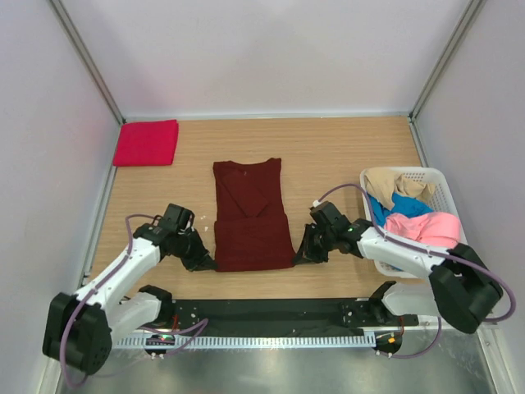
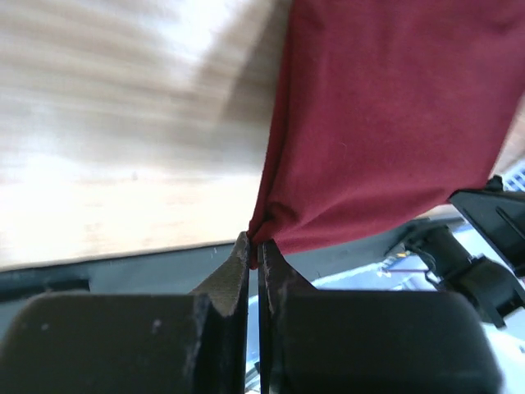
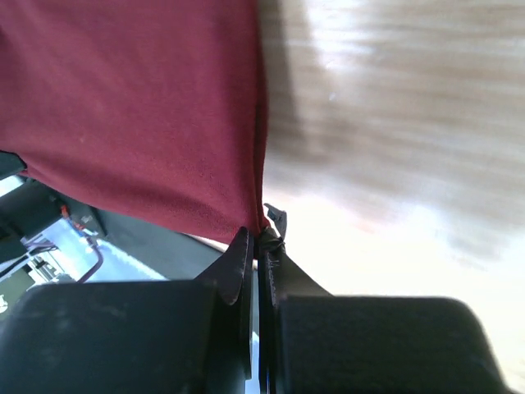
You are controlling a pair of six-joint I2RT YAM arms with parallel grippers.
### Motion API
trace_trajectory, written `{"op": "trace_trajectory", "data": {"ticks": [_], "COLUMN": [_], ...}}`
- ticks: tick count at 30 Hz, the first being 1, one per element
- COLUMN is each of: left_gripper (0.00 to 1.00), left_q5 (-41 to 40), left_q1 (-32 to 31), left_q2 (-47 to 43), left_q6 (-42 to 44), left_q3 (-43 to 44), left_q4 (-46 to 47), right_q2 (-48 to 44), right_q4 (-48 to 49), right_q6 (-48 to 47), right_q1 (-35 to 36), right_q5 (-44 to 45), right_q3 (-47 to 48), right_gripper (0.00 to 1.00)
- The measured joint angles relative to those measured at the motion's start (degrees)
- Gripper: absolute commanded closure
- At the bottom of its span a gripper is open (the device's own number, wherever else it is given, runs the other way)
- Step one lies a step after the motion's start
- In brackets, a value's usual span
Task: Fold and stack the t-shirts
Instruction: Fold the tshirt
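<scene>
The t-shirt still lies lengthwise, so my right gripper will next carry its near corner outward over the maroon t-shirt [image 1: 250, 215] to its far corner nearer the basket, then let it go.
The dark maroon t-shirt [image 1: 250, 215] lies lengthwise on the middle of the table, sleeves folded in. My left gripper [image 1: 207, 261] is shut on its near left corner, seen pinched in the left wrist view [image 2: 256, 240]. My right gripper [image 1: 300, 255] is shut on its near right corner, seen pinched in the right wrist view [image 3: 261, 234]. The maroon cloth [image 2: 385, 123] hangs stretched from the jaws, and it also fills the upper left of the right wrist view [image 3: 139, 107]. A folded crimson-red t-shirt [image 1: 146, 142] lies at the far left. Beige [image 1: 395, 182], blue [image 1: 404, 205] and pink [image 1: 422, 225] shirts lie in the basket.
The white slatted basket [image 1: 441, 190] stands at the right edge, beside my right arm. White walls close in the table on the left, far and right sides. A black rail [image 1: 271, 313] runs along the near edge between the arm bases.
</scene>
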Motion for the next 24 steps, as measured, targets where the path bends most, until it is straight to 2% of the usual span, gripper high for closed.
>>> {"op": "trace_trajectory", "data": {"ticks": [6, 13, 17, 24], "left_gripper": [1.00, 1.00, 1.00, 1.00], "left_q5": [0.55, 1.20, -0.81, -5.27], "left_q1": [-0.24, -0.33, -0.31, -0.07], "left_q2": [-10.67, -13.90, -11.02, 1.62], "left_q6": [-1.95, -3.93, -3.98, -0.98], "left_q3": [0.61, 4.20, 13.22, 27.21], "left_q4": [-7.19, -13.97, -17.20, -18.58], "right_q2": [-8.50, -11.87, -9.84, -0.42], "right_q4": [-5.33, -13.09, -17.79, -22.91], "right_q6": [0.50, 0.63, -1.14, -6.14], "right_q1": [1.51, 2.75, 2.69, 0.02], "right_q5": [1.03, 1.44, 2.75, 4.52], "right_q3": [0.02, 4.26, 12.41, 26.12], "right_gripper": [0.99, 0.99, 0.99, 0.99]}}
